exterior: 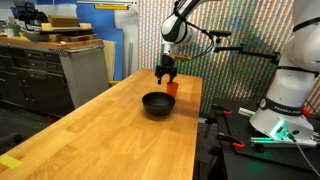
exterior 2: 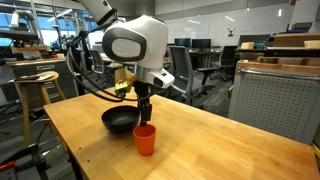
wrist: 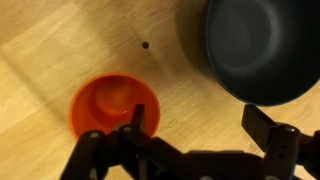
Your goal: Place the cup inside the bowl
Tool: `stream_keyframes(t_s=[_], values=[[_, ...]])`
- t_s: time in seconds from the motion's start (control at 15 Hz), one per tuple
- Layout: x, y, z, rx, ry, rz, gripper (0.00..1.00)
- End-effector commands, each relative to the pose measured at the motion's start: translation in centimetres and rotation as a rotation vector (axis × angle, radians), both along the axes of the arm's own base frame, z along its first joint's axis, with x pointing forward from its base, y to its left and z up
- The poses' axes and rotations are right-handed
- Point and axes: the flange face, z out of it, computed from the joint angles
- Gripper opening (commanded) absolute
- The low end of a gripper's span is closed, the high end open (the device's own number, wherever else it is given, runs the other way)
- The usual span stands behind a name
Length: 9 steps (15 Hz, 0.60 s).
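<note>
The robot's gripper will next go down and shift toward the cup (exterior 2: 146,139), so that its fingers go on both sides of the cup's rim on the bowl (exterior 2: 120,121) side.
The orange-red cup (exterior 2: 146,139) stands upright on the wooden table, beside the black bowl (exterior 2: 120,121). Both also show in an exterior view, the cup (exterior: 172,88) just behind the bowl (exterior: 157,103). My gripper (exterior 2: 146,113) hangs just above the cup, fingers pointing down. In the wrist view the gripper (wrist: 197,125) is open and empty. One finger is over the cup's rim (wrist: 112,106), the other over bare wood close to the bowl (wrist: 262,48).
The long wooden table (exterior: 110,135) runs away from the camera, with a yellow tape piece (exterior: 9,161) at its near corner. Cabinets (exterior: 60,70) stand beside it. Office chairs and desks (exterior 2: 205,60) fill the background.
</note>
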Motion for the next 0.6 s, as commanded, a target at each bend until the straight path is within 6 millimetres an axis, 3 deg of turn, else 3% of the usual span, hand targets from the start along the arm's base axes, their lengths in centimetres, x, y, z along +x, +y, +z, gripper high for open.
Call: stream_keyframes(t_s=[0.0,0.07,0.53], values=[[-0.8,-1.1,-1.3,-0.030,-0.050,-0.045,0.75],[-0.8,-1.2,-1.7,-0.044,-0.056,-0.044,0.74],[-1.0,-1.7,-3.1,-0.053,-0.072,-0.080,0.19]])
